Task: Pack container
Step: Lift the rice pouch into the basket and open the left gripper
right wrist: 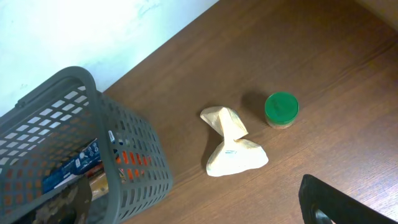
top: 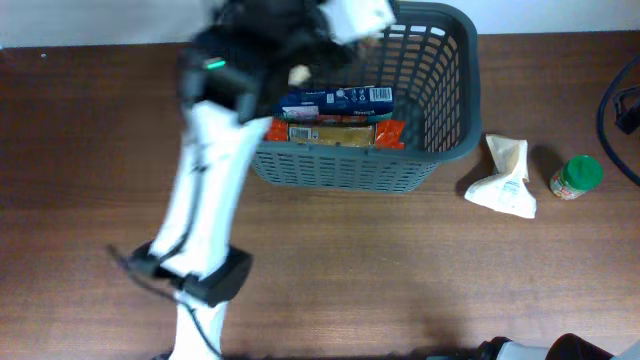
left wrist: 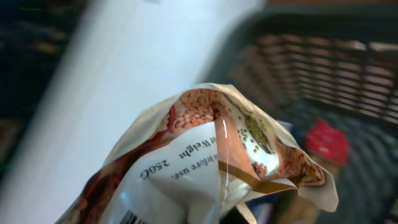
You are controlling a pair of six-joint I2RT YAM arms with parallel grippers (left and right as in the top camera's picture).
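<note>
I will move my left gripper to the right in the overhead view and down and release the pouch there, because the bare bottom of the basket shows beside the orange pack (top: 392,132).
The dark grey slotted basket (top: 340,170) stands at the back centre of the table; it also shows in the right wrist view (right wrist: 124,143) and the left wrist view (left wrist: 323,62). My left gripper (top: 305,55), motion-blurred, hangs over the basket's left part. It holds a glossy pouch (left wrist: 205,162) printed with grains, which fills the left wrist view and hides the fingers. A blue pack (top: 335,100) and an orange pack (top: 392,132) lie inside the basket. Only a dark part of my right gripper (right wrist: 323,202) shows, high over the table to the right of the basket.
A crumpled cream bag (top: 505,180) (right wrist: 230,149) and a green-lidded jar (top: 577,178) (right wrist: 281,109) sit on the wooden table right of the basket. A white wall runs behind the table. A black cable (top: 610,110) hangs at the far right.
</note>
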